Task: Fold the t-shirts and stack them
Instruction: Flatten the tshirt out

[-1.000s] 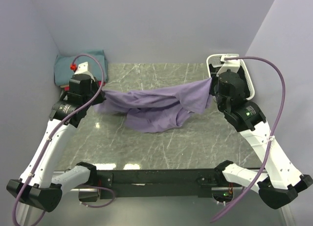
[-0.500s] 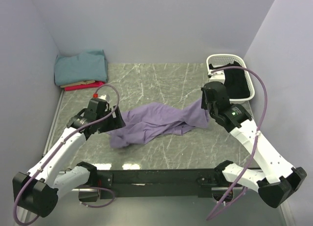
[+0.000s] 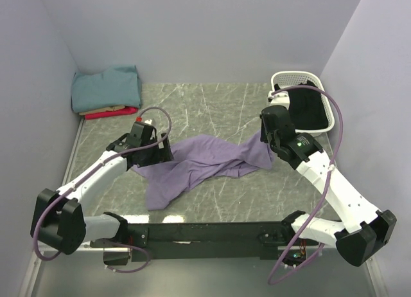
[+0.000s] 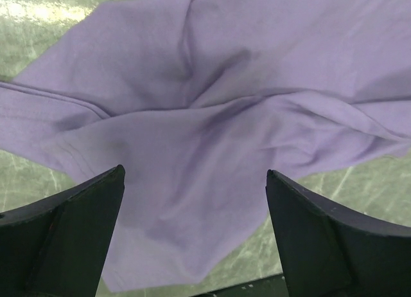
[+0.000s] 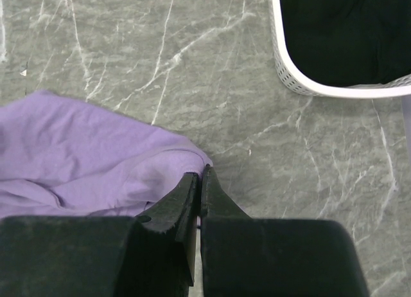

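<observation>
My left gripper is above a raised fold by the t-shirt's hem (image 4: pixel 142 113), which is to the left in its wrist view, so it needs to go down that way next to pinch the standing fold.
A lavender t-shirt (image 3: pixel 205 159) lies crumpled across the middle of the marble table. My left gripper (image 3: pixel 164 154) hovers over its left part with the jaws wide apart and nothing between them; the left wrist view shows only creased lavender cloth (image 4: pixel 218 117) under the left gripper (image 4: pixel 194 171). My right gripper (image 3: pixel 264 137) is shut on the shirt's right edge, and the right wrist view shows the cloth (image 5: pixel 77 155) pinched at the tips of the right gripper (image 5: pixel 201 175). Folded teal (image 3: pixel 106 88), tan (image 3: pixel 106 109) and red (image 3: pixel 112 113) t-shirts are stacked in the far left corner.
A white perforated basket (image 3: pixel 327 110) with dark cloth (image 3: pixel 307 107) inside stands at the far right, and its rim (image 5: pixel 302 85) appears just beyond my right gripper. Walls close in the table on the left, back and right.
My left gripper has opened and let go of the lavender shirt. Both arms came nearer and lower, and the shirt went from stretched in the air to lying on the table.
</observation>
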Controlling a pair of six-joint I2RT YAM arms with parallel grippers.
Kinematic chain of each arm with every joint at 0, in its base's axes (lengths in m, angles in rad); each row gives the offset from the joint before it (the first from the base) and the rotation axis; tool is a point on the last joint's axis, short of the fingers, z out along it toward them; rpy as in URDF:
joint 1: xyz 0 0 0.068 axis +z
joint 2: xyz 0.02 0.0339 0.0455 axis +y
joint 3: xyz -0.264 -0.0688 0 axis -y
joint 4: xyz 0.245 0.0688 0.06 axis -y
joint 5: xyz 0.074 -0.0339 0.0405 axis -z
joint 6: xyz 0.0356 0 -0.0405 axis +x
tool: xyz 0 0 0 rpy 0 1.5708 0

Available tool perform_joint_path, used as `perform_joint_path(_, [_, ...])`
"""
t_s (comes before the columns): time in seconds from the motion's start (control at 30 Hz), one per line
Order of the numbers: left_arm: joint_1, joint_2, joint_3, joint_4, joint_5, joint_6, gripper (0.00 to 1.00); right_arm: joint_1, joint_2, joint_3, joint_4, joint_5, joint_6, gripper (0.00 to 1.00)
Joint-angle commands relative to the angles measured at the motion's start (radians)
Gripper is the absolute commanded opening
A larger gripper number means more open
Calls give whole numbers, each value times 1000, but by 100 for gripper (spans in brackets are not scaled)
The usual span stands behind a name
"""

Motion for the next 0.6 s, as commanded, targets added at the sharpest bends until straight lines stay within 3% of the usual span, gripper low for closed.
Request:
perform_joint_path(0.0, [-8,23,11,36,-101,32,96,-10,-1,7,54,10,-9,0])
perform_joint_path(0.4, [-18,138,12,30,-167,-5,91,-13,16,10,68,-9,-18,0])
perform_joint_path(0.57, [-25,180,17,40,-194,-9,78,-13,16,-1,76,-15,-22,0])
